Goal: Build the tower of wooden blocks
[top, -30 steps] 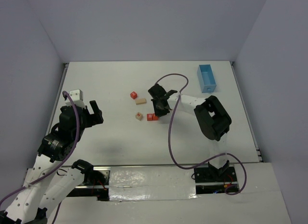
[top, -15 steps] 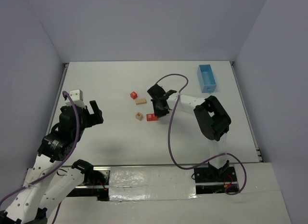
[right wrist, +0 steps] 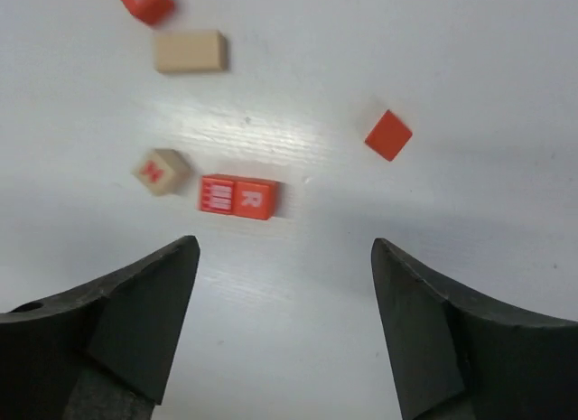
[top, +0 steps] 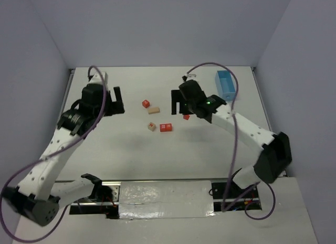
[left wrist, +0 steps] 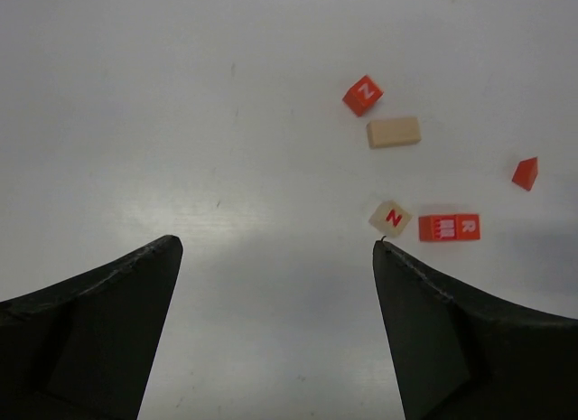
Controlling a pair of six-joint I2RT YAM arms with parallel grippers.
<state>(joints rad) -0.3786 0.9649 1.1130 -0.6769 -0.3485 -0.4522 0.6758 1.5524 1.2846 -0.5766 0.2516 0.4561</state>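
The left gripper goes to the right in the top view next, turning as it lowers onto the farthest red cube [top: 146, 104] [left wrist: 363, 95], since that cube sits angled to its fingers.
The wood block tower is loose pieces lying flat on the white table. A red cube [top: 146, 103] and a tan oblong block [top: 153, 110] lie farthest back. A tan lettered cube [top: 151, 126] sits just left of two red cubes joined side by side [top: 166, 127]. A small red roof-shaped block [top: 186, 117] lies apart to their right. My right gripper [top: 178, 105] hangs open above them, with the red pair [right wrist: 238, 196] and roof block [right wrist: 388, 135] ahead of its empty fingers. My left gripper [top: 115, 101] is open and empty, left of the blocks; the tan cube [left wrist: 390, 219] lies by its right fingertip.
A light-blue rectangular tray [top: 226, 84] stands at the back right, behind the right arm. The table's walls rise at the left, right and back edges.
The right gripper opened and lifted away from the red pair; the roof block now lies to the pair's right. The left arm swung up and farther back, toward the blocks.
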